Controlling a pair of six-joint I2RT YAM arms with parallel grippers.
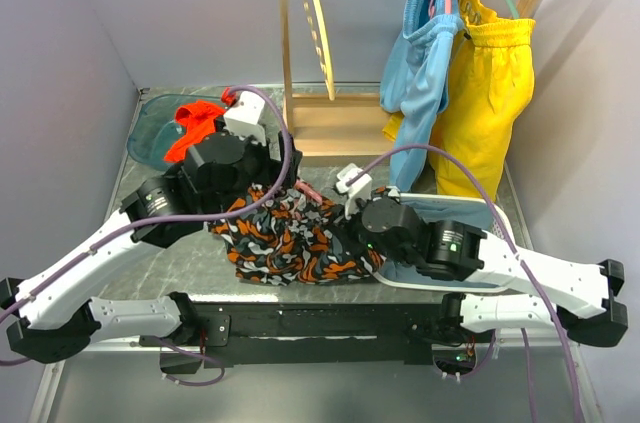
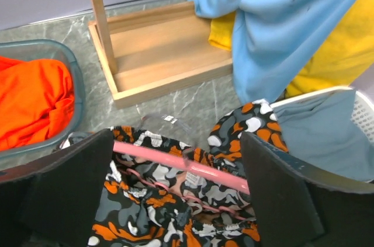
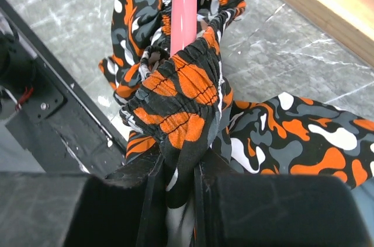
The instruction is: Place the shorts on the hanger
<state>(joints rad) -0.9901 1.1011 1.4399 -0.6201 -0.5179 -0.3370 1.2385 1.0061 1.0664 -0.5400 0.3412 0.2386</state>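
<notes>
Next, my right gripper moves the shorts' waistband up and outward to the rack's top bar and releases it. This is because a gap shows between yellow hanger and light-blue shorts.
The camouflage shorts [image 1: 290,238] lie bunched on the table between my two arms. The pink hanger [image 1: 306,194] lies in them, mostly covered. In the left wrist view the hanger's pink bar [image 2: 187,168] runs across the gap between my left gripper's fingers [image 2: 64,188], with the wavy lower bar and the shorts [image 2: 152,212] below it. My left gripper [image 2: 175,194] is wide open over them. My right gripper [image 3: 178,188] is shut on the elastic waistband of the shorts [image 3: 181,95], which wraps the end of the hanger's bar [image 3: 184,7].
A teal basket [image 1: 150,128] with a plain orange-red garment [image 1: 195,125] sits at back left. A wooden rack [image 1: 325,123] holds a yellow hanger [image 1: 315,23], light-blue shorts [image 1: 420,63] and yellow shorts [image 1: 492,93]. A white basket [image 1: 500,218] sits at right.
</notes>
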